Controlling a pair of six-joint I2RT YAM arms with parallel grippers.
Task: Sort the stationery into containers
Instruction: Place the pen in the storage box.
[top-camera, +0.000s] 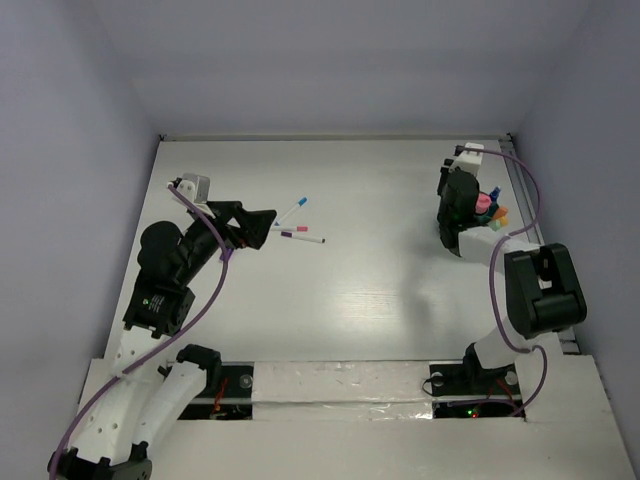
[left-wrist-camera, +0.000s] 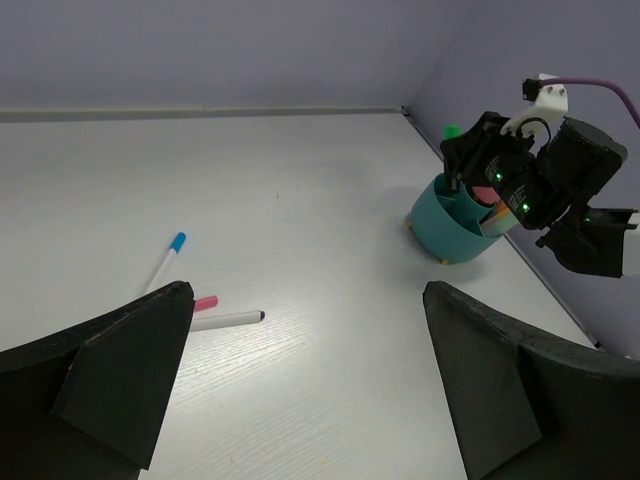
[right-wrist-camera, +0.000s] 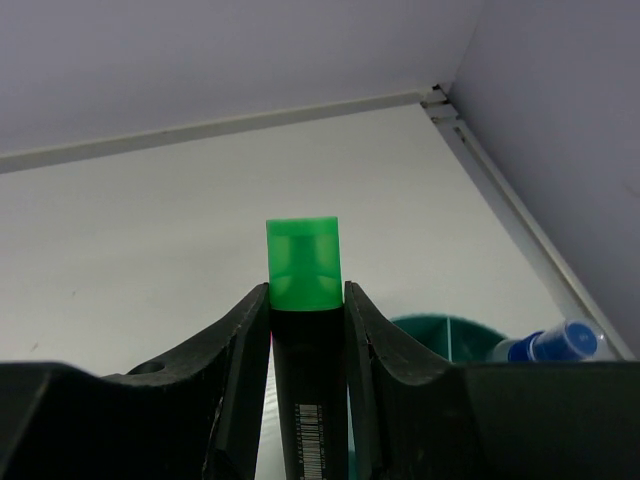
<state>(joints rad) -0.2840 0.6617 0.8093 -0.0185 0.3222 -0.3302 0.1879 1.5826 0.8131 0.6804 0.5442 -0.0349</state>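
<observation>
My right gripper moves toward the standing blue-capped marker (right-wrist-camera: 550, 343), inside the holder's rim, and opens next, since the black-bodied pen hangs at the holder's rim, beside the holder's open inside.
My right gripper (right-wrist-camera: 305, 290) is shut on a black-bodied pen with a green cap (right-wrist-camera: 303, 265), held upright over the round teal holder (right-wrist-camera: 450, 335). A blue-capped marker (right-wrist-camera: 550, 343) stands in the holder. In the left wrist view the holder (left-wrist-camera: 455, 225) sits at the right wall under the right gripper (left-wrist-camera: 490, 160). My left gripper (left-wrist-camera: 310, 400) is open and empty, high over the table. Just beyond it lie a blue-capped marker (left-wrist-camera: 165, 262), a pink-capped one (left-wrist-camera: 205, 302) and a dark-tipped white one (left-wrist-camera: 228, 320). They also show in the top view (top-camera: 297, 228).
The table is walled at the back and both sides; the right wall (left-wrist-camera: 560, 60) rises close behind the holder. Pink, blue and orange pieces (top-camera: 490, 207) stick out of the holder beside the right gripper (top-camera: 452, 205). The left gripper (top-camera: 255, 225) is at mid-left.
</observation>
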